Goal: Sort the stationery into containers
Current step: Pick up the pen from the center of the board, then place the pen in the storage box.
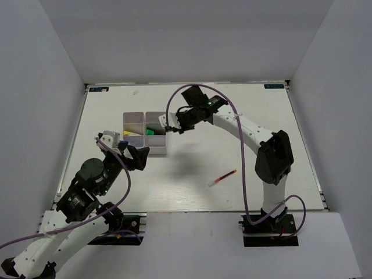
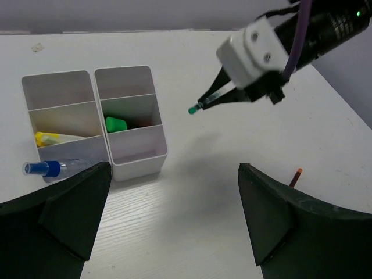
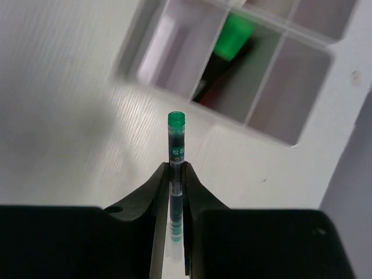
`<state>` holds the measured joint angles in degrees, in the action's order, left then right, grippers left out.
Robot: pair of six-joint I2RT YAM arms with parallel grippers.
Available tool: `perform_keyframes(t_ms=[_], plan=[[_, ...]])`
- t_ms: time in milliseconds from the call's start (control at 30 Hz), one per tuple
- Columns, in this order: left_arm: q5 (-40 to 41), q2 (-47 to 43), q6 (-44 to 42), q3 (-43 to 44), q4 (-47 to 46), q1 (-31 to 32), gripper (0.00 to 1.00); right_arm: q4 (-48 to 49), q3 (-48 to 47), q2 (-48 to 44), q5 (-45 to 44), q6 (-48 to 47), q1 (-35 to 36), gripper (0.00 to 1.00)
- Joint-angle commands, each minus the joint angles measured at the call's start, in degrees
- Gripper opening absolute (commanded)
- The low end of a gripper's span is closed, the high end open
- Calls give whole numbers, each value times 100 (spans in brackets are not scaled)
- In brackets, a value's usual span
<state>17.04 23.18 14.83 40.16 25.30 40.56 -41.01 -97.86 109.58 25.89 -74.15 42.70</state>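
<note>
Next I need to turn my right gripper, move it left in the top view over the tray's near section beside the thick black item point(image 1: 152, 131) with the green cap and release the pen, since that section is empty.
The white divided tray point(image 1: 145, 116) stands at the table's mid left. It holds a black marker with a green cap point(image 1: 152, 131), a dark marker point(image 3: 206, 87) beside it, a yellow-ended item point(image 2: 49, 138) and a blue-capped clear tube point(image 2: 49, 168). My right gripper point(image 1: 168, 129) is shut on a thin pen with a green end point(image 3: 176, 139), held in the air just right of the tray, tip toward it. My left gripper point(image 1: 139, 158) is open and empty, high over the table at the tray's near edge. A thin red-ended pen point(image 1: 222, 177) lies on the table to the right.
White walls enclose the table on three sides. The right arm's purple cable loops above the table to the right of the tray. The red-ended pen's tip shows by my left gripper's right finger point(image 2: 296, 176).
</note>
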Motion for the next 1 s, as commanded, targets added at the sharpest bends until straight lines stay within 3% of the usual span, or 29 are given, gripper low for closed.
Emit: perform_keyframes(t_ms=[0, 233, 433, 967], plan=[[300, -182, 29, -26, -7, -39, 100, -127, -812, 343, 1092, 1005, 37, 0], [195, -902, 20, -280, -332, -39, 100, 558, -1973, 916, 2454, 2439, 19, 0], [11, -807, -85, -281, -385, -39, 100, 945, -2474, 1408, 3202, 3811, 54, 0], [-148, -692, -138, -281, -385, -39, 100, 2062, -2430, 1988, 3414, 5130, 160, 0]])
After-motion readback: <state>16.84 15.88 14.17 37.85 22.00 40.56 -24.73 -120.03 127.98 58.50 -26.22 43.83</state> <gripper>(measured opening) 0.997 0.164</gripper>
